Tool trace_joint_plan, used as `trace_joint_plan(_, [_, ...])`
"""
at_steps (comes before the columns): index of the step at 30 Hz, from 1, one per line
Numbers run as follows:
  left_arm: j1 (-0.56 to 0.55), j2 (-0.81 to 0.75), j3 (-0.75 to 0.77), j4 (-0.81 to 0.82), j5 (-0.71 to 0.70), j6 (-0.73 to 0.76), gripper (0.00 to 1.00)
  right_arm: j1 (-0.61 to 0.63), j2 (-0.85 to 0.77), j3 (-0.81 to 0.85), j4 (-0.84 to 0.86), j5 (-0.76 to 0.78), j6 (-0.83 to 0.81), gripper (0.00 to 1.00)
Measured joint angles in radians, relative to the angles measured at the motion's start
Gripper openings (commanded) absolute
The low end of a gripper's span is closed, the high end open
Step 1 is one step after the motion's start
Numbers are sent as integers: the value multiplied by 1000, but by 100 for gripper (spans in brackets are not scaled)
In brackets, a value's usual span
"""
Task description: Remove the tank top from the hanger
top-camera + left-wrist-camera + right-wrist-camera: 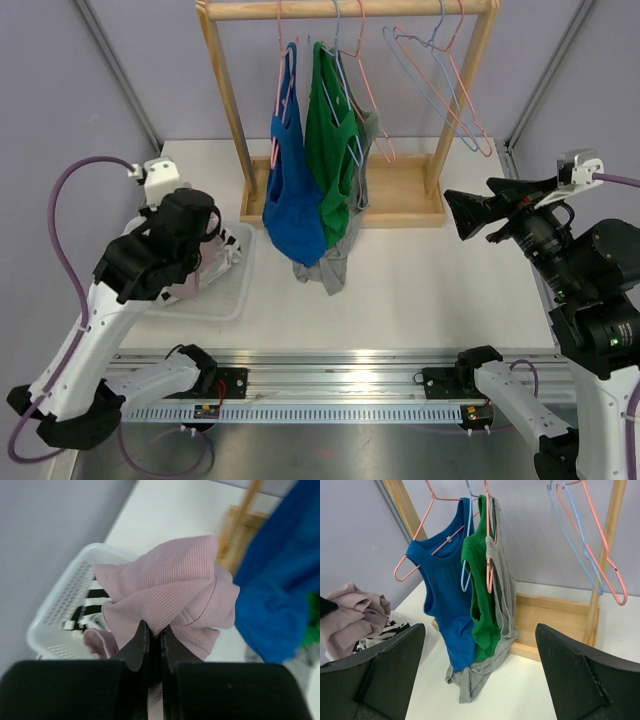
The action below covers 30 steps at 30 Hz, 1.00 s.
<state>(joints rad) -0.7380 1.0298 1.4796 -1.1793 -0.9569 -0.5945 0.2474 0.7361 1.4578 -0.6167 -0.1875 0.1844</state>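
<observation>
My left gripper comes down into the white basket (228,300) toward the striped garment next and opens, because it still holds the bunched pink tank top above the basket.
A pink tank top (170,590) is off its hanger and bunched in my left gripper (155,630), which is shut on it above a white basket (55,605). In the top view the left gripper (208,232) is at the table's left, with the pink cloth (195,282) hanging into the basket (228,300). On the wooden rack hang a blue tank top (290,200), a green one (330,150) and a grey one (330,265) whose hem lies on the table. My right gripper (465,215) is open and empty to the right of the rack, facing the clothes (480,630).
Two bare wire hangers (440,90), one blue and one pink, hang at the rack's right end. The rack's wooden base (400,195) stands at the back middle. A striped black-and-white garment (85,612) lies in the basket. Grey walls close in both sides.
</observation>
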Motion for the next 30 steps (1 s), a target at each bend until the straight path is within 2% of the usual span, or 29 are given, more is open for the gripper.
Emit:
trace_joint_plan(4, [337, -47, -118, 80, 151, 89, 0, 0, 25, 0, 29, -32, 18, 100])
trace_joint_plan(7, [518, -3, -219, 138, 308, 126, 0, 0, 61, 4, 58, -74, 34, 100])
trace_joint_plan(11, [603, 154, -327, 200, 501, 147, 0, 0, 157, 31, 113, -174, 74, 99])
trace_joint_plan(16, [617, 322, -445, 274, 701, 163, 0, 0, 324, 123, 179, -348, 143, 99])
trace_joint_plan(17, [618, 349, -456, 280, 732, 169, 3, 0, 361, 143, 193, -378, 155, 99])
trace_joint_plan(19, [618, 376, -459, 283, 772, 179, 15, 3, 439, 193, 194, -407, 166, 99])
trace_joint_plan(20, [618, 373, -459, 286, 782, 182, 31, 5, 470, 214, 192, -408, 168, 100])
trace_joint_plan(22, [619, 350, -459, 287, 789, 187, 54, 39, 559, 311, 137, -366, 152, 100])
trace_joint_plan(23, [619, 327, -457, 285, 793, 186, 75, 65, 605, 371, 108, -330, 134, 100])
trace_joint_plan(24, [619, 303, -450, 279, 793, 184, 83, 93, 652, 436, 73, -295, 119, 100])
trace_joint_plan(26, [619, 246, -431, 274, 797, 180, 99, 144, 756, 586, 15, -216, 85, 93])
trace_joint_plan(30, [619, 87, -367, 256, 803, 174, 99, 168, 947, 858, -63, -52, 27, 85])
